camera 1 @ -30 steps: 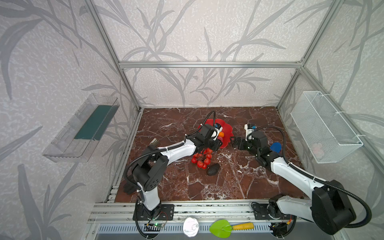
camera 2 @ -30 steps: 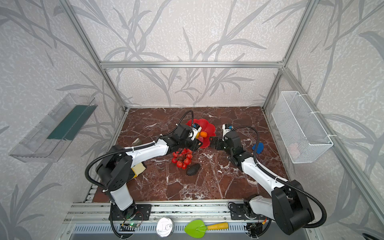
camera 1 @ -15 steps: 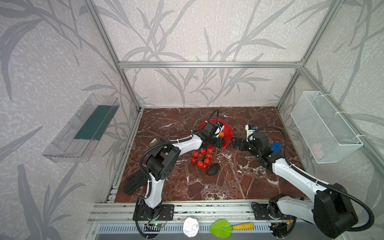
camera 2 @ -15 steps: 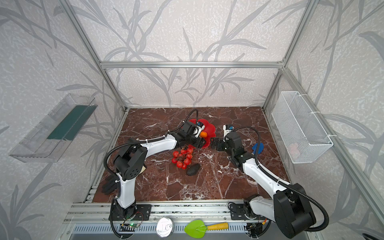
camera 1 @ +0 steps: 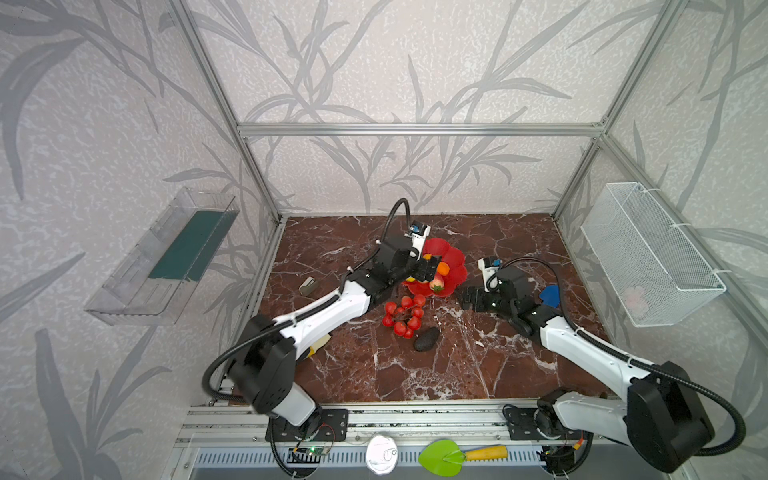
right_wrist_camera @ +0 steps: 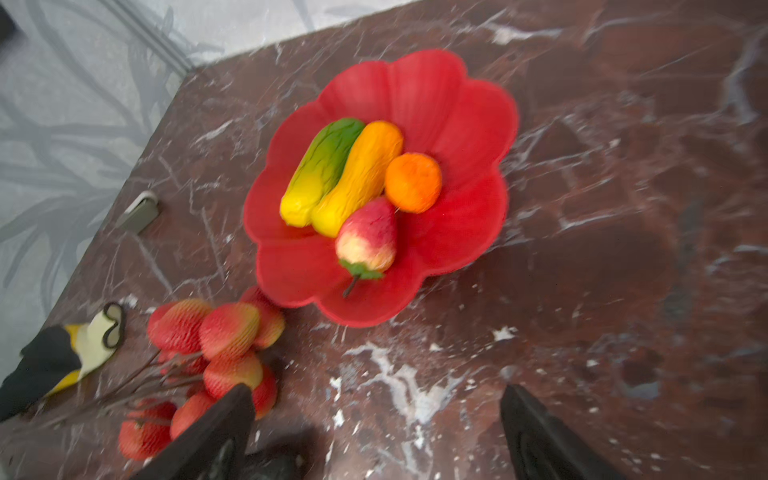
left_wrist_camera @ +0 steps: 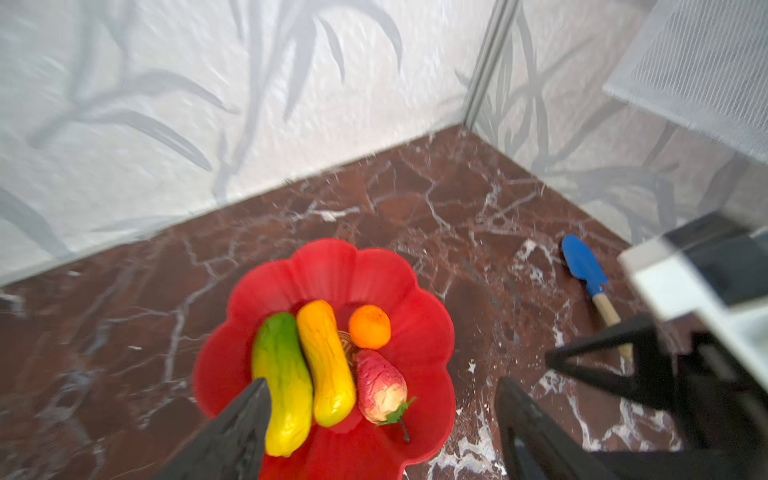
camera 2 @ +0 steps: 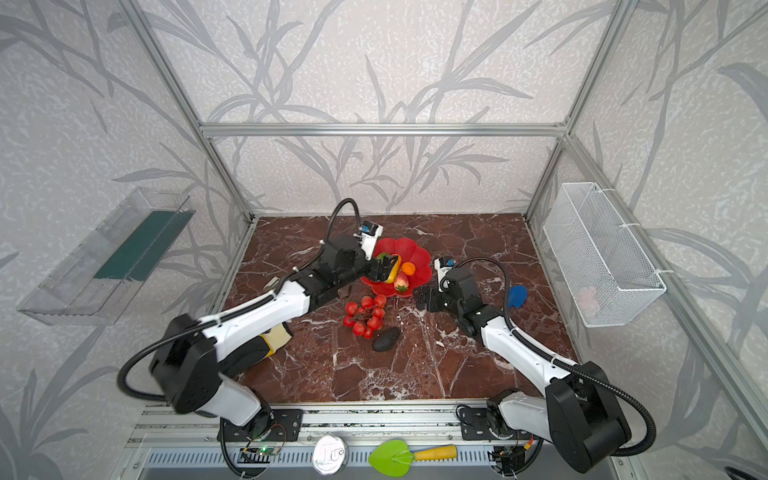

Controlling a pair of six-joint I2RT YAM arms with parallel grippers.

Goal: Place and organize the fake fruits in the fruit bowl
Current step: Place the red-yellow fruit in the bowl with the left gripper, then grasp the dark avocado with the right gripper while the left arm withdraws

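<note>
Next, my right gripper moves back and down onto the dark avocado, which lies below and back from it, because that fruit is still outside the bowl.
The red scalloped fruit bowl holds a green-yellow oblong fruit, a yellow-orange oblong one, a small orange and a strawberry-like fruit. The cluster of red balls and the dark avocado lie on the table in front of the bowl. My left gripper hangs open and empty over the bowl. My right gripper is open just right of the bowl, low over bare table.
A blue scoop lies behind the right wrist. A white mesh basket hangs on the right wall and a clear tray on the left. A yellow-black glove-like thing and a small grey object lie at the left.
My left gripper has opened wide and drawn back up and to the left, toward the bowl's left edge; the strawberry-like fruit lies free in the bowl. The right arm has barely moved.
</note>
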